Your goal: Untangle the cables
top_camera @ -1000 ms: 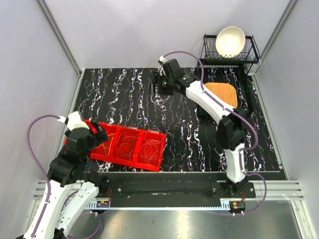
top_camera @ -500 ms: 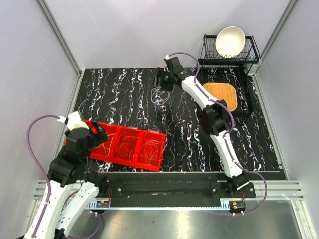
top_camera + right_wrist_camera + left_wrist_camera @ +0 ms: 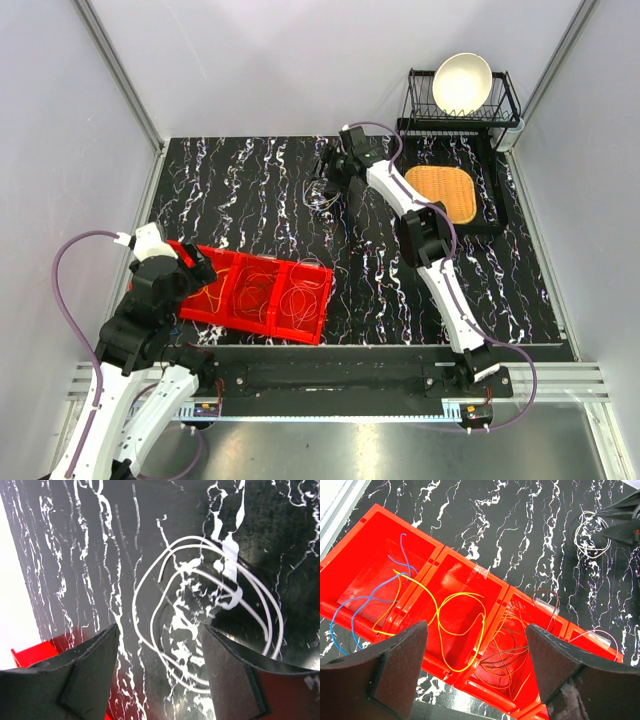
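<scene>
Both tray-side parts of the white loop are already between the open fingers. My right gripper needs to go down onto them next, moving a little to the left in its wrist view.
A white cable loop point(image 3: 200, 630) lies on the black marbled table at the far middle point(image 3: 318, 195). My right gripper point(image 3: 160, 680) hovers over it, open and empty, with its fingers on either side of the loop's near part; it also shows in the top view point(image 3: 328, 178). My left gripper point(image 3: 477, 680) is open and empty above the red tray point(image 3: 470, 567). The tray's compartments hold a blue cable point(image 3: 357, 607), a yellow cable point(image 3: 455, 625), orange and brown cables point(image 3: 512, 650) and a pale pink one point(image 3: 600, 634).
The red tray point(image 3: 225, 262) sits at the near left of the table. A black dish rack point(image 3: 500, 115) with a white bowl point(image 3: 462, 82) stands at the back right. An orange woven mat point(image 3: 445, 192) lies in front of it.
My right arm has folded in, its elbow moving left, and the wrist has turned over the white loop. The loop stays on the table. The left arm has not moved.
</scene>
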